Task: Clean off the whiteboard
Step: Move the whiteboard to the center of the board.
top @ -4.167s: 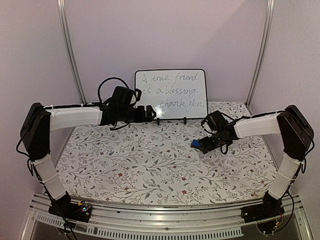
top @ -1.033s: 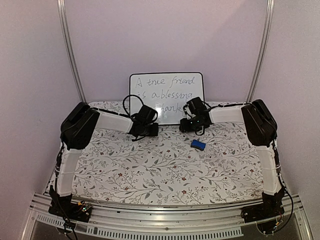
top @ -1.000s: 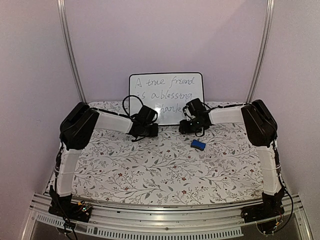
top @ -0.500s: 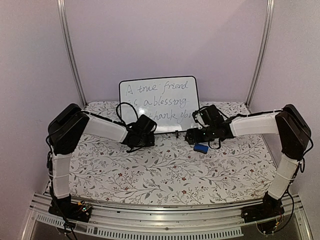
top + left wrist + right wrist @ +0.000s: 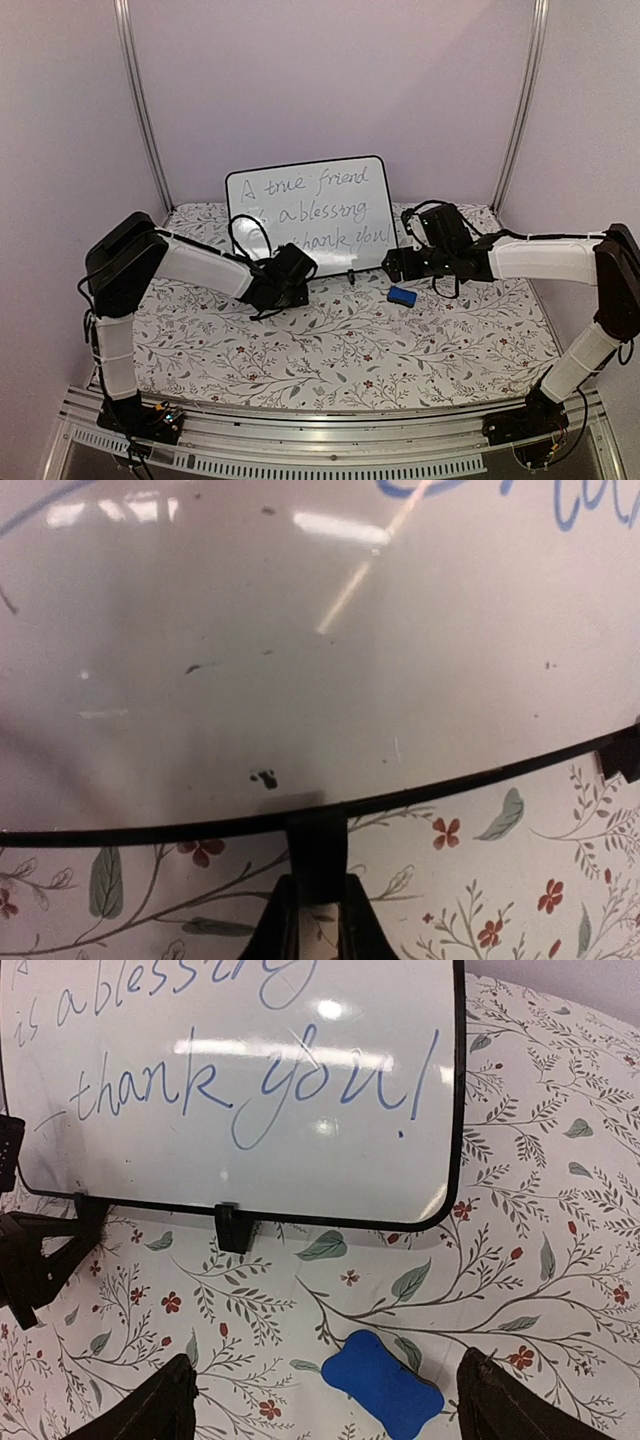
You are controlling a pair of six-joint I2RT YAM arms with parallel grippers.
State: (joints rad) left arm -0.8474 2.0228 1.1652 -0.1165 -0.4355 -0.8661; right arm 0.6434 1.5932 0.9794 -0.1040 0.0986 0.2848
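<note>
The whiteboard stands far back, so my left gripper next needs to pull the stand foot (image 5: 316,842) back over the clear cloth, closer to my base, and let go of it.
The whiteboard (image 5: 312,205) stands tilted at the back of the table, with blue handwriting on it. Seen from the left wrist, its glossy face (image 5: 300,640) fills the upper frame. My left gripper (image 5: 318,920) is shut on one black stand foot (image 5: 316,842), low at the board's left end (image 5: 297,288). My right gripper (image 5: 392,268) hangs open by the board's lower right corner. A small blue eraser (image 5: 383,1385) lies flat on the table below its wide-spread fingers (image 5: 160,1410), untouched; it also shows from above (image 5: 402,296).
A floral cloth (image 5: 340,350) covers the table. Purple walls and two metal rails (image 5: 140,100) close off the back and sides. In the right wrist view the board (image 5: 250,1070) has a second stand foot (image 5: 230,1228), with the left gripper (image 5: 30,1260) at the left edge.
The whiteboard has slid left and turned, pulled by the left gripper. The right arm rose away from the eraser, and its jaws opened, letting go of the board's right foot.
</note>
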